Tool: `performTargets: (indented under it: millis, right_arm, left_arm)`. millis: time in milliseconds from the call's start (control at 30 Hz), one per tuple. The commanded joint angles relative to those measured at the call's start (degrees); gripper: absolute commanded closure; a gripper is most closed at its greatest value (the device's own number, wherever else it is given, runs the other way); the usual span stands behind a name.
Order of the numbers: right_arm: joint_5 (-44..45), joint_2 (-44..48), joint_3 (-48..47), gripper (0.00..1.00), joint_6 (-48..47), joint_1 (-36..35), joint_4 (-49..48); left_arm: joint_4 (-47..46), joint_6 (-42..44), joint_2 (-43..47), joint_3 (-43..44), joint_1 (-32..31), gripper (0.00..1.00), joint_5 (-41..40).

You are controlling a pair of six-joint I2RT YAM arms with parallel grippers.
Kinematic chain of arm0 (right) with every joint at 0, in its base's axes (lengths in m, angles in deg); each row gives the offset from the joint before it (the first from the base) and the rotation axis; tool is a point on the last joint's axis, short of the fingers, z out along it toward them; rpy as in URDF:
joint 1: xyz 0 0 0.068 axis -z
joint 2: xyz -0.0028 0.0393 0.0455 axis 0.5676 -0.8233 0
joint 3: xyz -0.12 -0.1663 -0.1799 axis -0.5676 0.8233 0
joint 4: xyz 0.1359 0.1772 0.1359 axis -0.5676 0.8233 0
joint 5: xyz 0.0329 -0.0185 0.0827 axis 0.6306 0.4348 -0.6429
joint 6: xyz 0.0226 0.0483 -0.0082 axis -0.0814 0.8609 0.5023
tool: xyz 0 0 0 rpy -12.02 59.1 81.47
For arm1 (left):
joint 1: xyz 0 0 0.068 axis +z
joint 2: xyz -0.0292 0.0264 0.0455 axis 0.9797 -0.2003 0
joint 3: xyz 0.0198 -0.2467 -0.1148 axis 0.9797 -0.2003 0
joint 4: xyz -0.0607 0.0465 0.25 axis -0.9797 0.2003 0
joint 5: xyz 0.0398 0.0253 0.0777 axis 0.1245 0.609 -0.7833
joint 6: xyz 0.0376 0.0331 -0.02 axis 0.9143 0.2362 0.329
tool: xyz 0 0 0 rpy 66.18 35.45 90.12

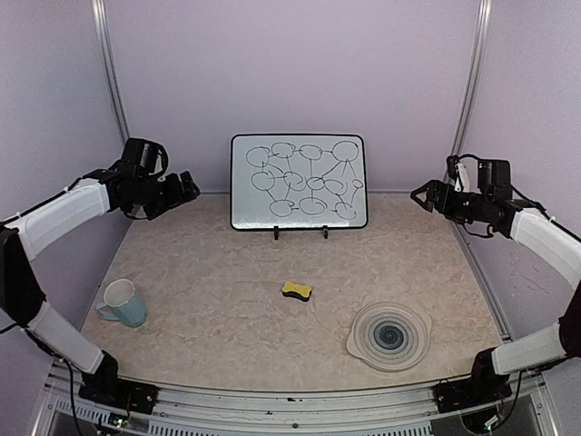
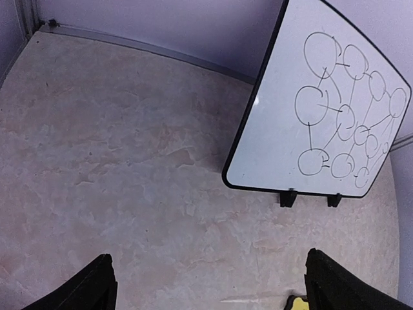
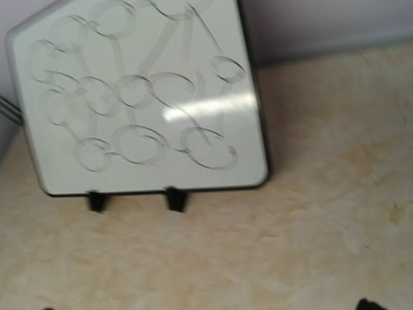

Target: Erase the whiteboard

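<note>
The whiteboard's nearer black foot (image 1: pixel 276 233) (image 2: pixel 288 198) juts out below the whiteboard, so the left gripper needs to move down and to the right in the top view onto that foot.
The whiteboard (image 1: pixel 298 182) stands upright on two black feet at the back of the table, covered with black marker ovals and lines. It also shows in the left wrist view (image 2: pixel 284 129) and, blurred, in the right wrist view (image 3: pixel 142 97). A yellow sponge (image 1: pixel 296 290) lies on the table in front of it, and its edge shows in the left wrist view (image 2: pixel 297 302). My left gripper (image 1: pixel 186 188) is raised left of the board, open and empty (image 2: pixel 213 290). My right gripper (image 1: pixel 419 193) is raised right of the board and looks open and empty; only a dark fingertip (image 3: pixel 370 303) shows.
A light blue mug (image 1: pixel 121 302) stands near the front left. A round grey-white ribbed plate (image 1: pixel 388 335) lies at the front right. The beige table (image 1: pixel 227 272) is closed in by lilac walls at the back and both sides.
</note>
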State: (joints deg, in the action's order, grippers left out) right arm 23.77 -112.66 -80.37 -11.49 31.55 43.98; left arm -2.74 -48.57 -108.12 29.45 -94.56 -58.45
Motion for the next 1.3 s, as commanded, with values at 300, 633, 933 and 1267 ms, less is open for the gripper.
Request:
performTargets:
  millis: [300,633,933,1267]
  right_arm:
    - [-2.1,-11.3,-4.6,0.0,-5.7,5.3,-1.6]
    - [-4.0,-11.7,-4.9,0.0,-7.7,6.7,-1.0]
    - [-4.8,-11.8,-4.9,0.0,-9.5,6.9,-0.1]
    - [-7.9,-10.6,-1.3,0.0,-8.6,7.0,-1.4]
  left_arm:
    - [-5.4,1.5,-14.0,5.0,-10.8,0.01,-11.6]
    - [-7.7,-6.3,-26.2,12.2,-24.2,0.14,-16.1]
    - [-6.4,-11.5,-39.7,22.5,-27.8,0.33,-21.1]
    - [-6.1,-10.1,-51.6,32.9,-24.7,0.46,-21.9]
